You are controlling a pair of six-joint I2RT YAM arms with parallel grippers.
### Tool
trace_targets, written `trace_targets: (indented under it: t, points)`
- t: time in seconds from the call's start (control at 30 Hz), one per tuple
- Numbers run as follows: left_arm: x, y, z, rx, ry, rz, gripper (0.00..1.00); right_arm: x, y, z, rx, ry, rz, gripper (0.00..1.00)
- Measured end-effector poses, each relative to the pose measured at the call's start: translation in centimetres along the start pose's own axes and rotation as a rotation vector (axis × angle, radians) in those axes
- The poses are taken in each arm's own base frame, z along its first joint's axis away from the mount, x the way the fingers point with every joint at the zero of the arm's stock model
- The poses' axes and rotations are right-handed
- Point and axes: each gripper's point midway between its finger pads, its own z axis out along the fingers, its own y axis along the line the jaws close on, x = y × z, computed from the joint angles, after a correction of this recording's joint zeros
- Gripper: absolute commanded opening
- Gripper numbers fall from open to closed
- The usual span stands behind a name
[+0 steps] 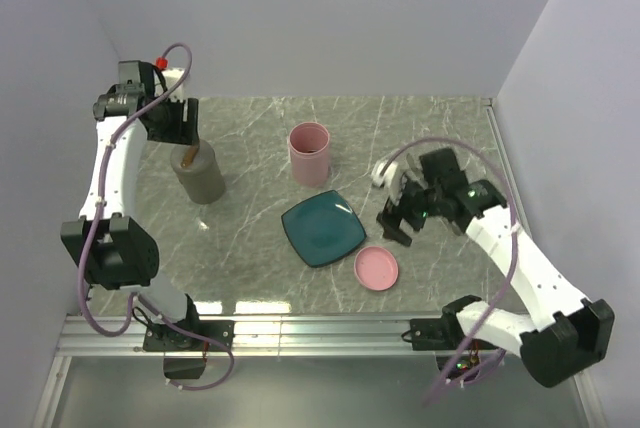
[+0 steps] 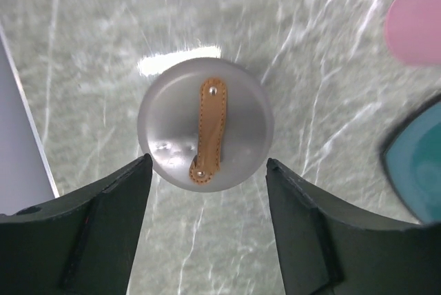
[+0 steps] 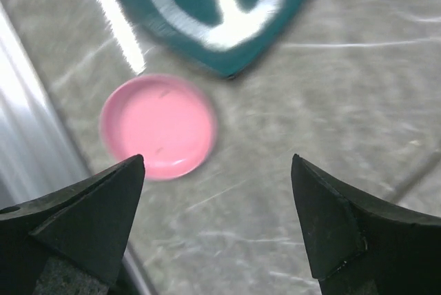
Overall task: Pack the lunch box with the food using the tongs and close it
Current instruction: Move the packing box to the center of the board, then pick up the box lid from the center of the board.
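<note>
I will next move my right gripper back and down onto the pink lid's rail-side rim [image 1: 375, 288] [image 3: 114, 149], because that lid is below the gripper, toward the metal rail.
The lunch box [image 1: 200, 176] is a grey round container at the left; its silver lid [image 2: 205, 123] with a tan strap is on it. My left gripper [image 1: 183, 140] hangs just above that lid, open, and its fingers [image 2: 103, 219] touch nothing. My right gripper [image 1: 400, 216] is open over bare table near a pink round lid [image 3: 158, 126], with nothing between its fingers [image 3: 344, 219]. The teal square plate [image 1: 322, 228] is bare. The food is out of view; what looks like the tongs shows in part under my right arm.
A pink cup [image 1: 309, 153] stands upright behind the plate. The pink lid [image 1: 376, 268] lies flat in front of the plate, towards the metal rail [image 1: 320, 333] at the table's near edge. White walls close in the left, back and right.
</note>
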Motion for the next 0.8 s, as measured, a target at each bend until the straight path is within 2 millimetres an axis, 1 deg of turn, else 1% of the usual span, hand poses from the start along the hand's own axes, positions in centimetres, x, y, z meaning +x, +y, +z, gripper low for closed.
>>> trace_targets:
  t: [0.1,0.13,0.2,0.27,0.33,0.4,0.5,0.57,0.7,0.8]
  points:
    - [-1.4,-0.4,-1.5,0.003,-0.075,-0.003,0.74,2.3,3.9,0.8,-0.08,0.088,-0.101,0.91]
    - [-1.9,-0.6,-2.0,0.008,-0.102,-0.007,0.74,3.1,5.4,1.1,-0.113,0.114,-0.15,0.9]
    - [-2.9,-1.1,-3.2,0.025,-0.16,-0.011,0.75,4.5,7.7,1.6,-0.168,0.162,-0.223,0.86]
    - [-3.8,-1.8,-4.3,0.047,-0.21,-0.014,0.76,6.0,9.7,2.1,-0.23,0.212,-0.277,0.82]
    - [-4.3,-2.4,-5.1,0.069,-0.254,-0.019,0.78,7.2,10.8,2.5,-0.266,0.257,-0.31,0.79]
    - [-4.7,-2.9,-5.9,0.088,-0.29,-0.026,0.81,7.9,11.6,3.2,-0.285,0.289,-0.335,0.77]
    - [-4.9,-3.6,-6.9,0.113,-0.333,-0.034,0.84,9.1,13.3,4.4,-0.324,0.343,-0.381,0.74]
    - [-5.1,-4.0,-7.5,0.126,-0.351,-0.038,0.84,9.5,13.9,5.2,-0.329,0.366,-0.391,0.73]
    - [-5.5,-4.5,-8.0,0.15,-0.374,-0.045,0.85,9.7,13.5,6.8,-0.29,0.392,-0.381,0.7]
    - [-5.8,-4.8,-8.2,0.17,-0.382,-0.061,0.86,9.8,12.9,8.0,-0.254,0.411,-0.369,0.63]
